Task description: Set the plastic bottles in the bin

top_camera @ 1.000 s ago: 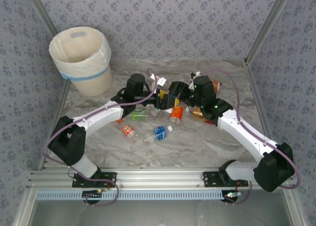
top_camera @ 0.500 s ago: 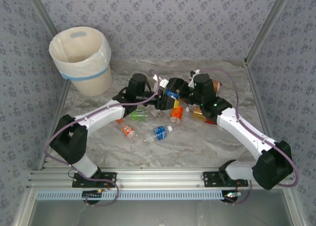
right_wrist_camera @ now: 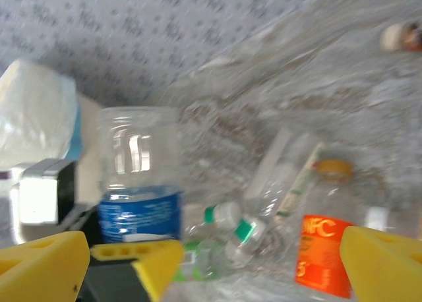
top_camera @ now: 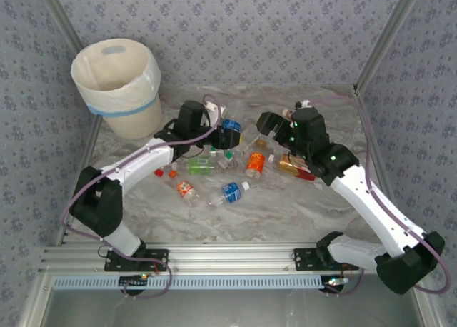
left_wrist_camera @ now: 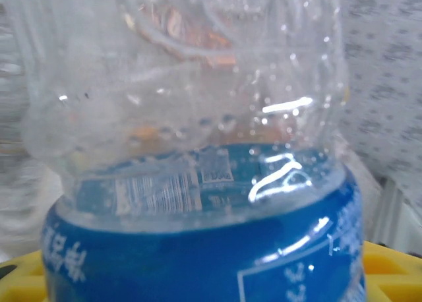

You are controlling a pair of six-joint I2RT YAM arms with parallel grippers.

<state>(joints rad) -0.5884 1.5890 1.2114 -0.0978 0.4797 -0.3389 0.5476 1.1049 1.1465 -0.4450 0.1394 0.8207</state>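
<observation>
The clear bottle should go up and outward with my left gripper next, over the bin's opening (top_camera: 113, 68), to be released there, because the bin's rim is well above the tabletop.
My left gripper (top_camera: 227, 133) is shut on a clear bottle with a blue label (top_camera: 230, 125), held above the back of the table. That blue-labelled bottle (left_wrist_camera: 198, 249) sits close against the left wrist camera, between the yellow fingers (left_wrist_camera: 389, 266). My right gripper (top_camera: 265, 122) hangs open just right of it, holding nothing. Through its spread yellow fingertips (right_wrist_camera: 46, 266) I see the held bottle (right_wrist_camera: 140, 203). The bin (top_camera: 118, 84) stands at the back left. Loose bottles lie below: an orange-labelled one (top_camera: 255, 163), a blue one (top_camera: 230, 191), a green one (top_camera: 200, 168).
More bottles lie on the marble table (top_camera: 285, 205): a small red-orange one (top_camera: 186, 190) and a gold-brown one (top_camera: 293, 163) under the right arm. Green-capped bottles (right_wrist_camera: 244, 233) lie beside the orange-labelled bottle (right_wrist_camera: 326, 249). Patterned walls close the back and sides.
Both grippers met at the blue-labelled bottle before. The right gripper has let go and drawn back to the right, while the left gripper has carried the bottle up and leftward.
</observation>
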